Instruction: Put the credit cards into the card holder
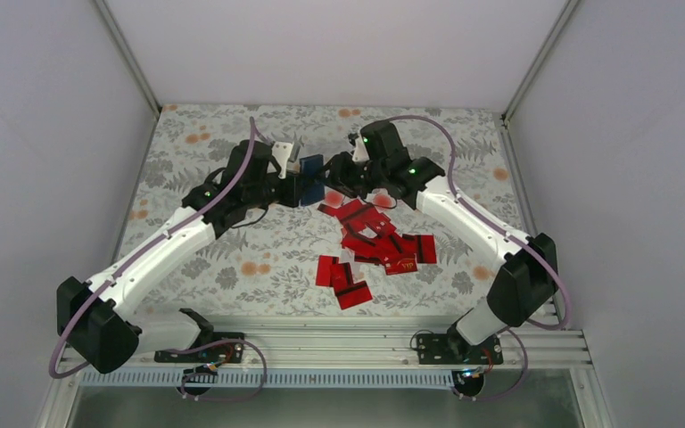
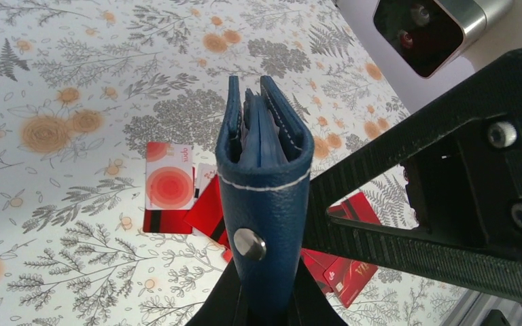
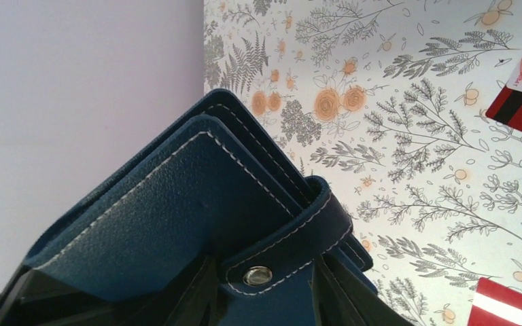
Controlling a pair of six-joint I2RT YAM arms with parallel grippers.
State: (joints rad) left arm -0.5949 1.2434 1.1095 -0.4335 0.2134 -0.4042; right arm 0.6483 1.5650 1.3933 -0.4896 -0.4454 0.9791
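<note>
The left gripper lowers and draws back next to lay the card holder (image 1: 311,168) beside the red cards and release it, since bare cloth (image 1: 299,241) shows there.
The navy card holder (image 1: 311,168) hangs above the table between both grippers. My left gripper (image 1: 296,185) is shut on its lower end; in the left wrist view the card holder (image 2: 265,183) stands edge-on with its pockets spread above my left gripper (image 2: 266,288). In the right wrist view my right gripper (image 3: 265,288) straddles the snap strap of the card holder (image 3: 170,204); the strap nearly fills the gap, and I cannot tell whether the jaws press it. Several red credit cards (image 1: 375,242) lie scattered on the table below, and credit cards (image 2: 207,210) show past the holder.
The table (image 1: 232,259) has a floral cloth and white walls on three sides. A metal rail (image 1: 339,343) with both arm bases runs along the near edge. My right arm's black frame (image 2: 448,204) crosses close beside the holder.
</note>
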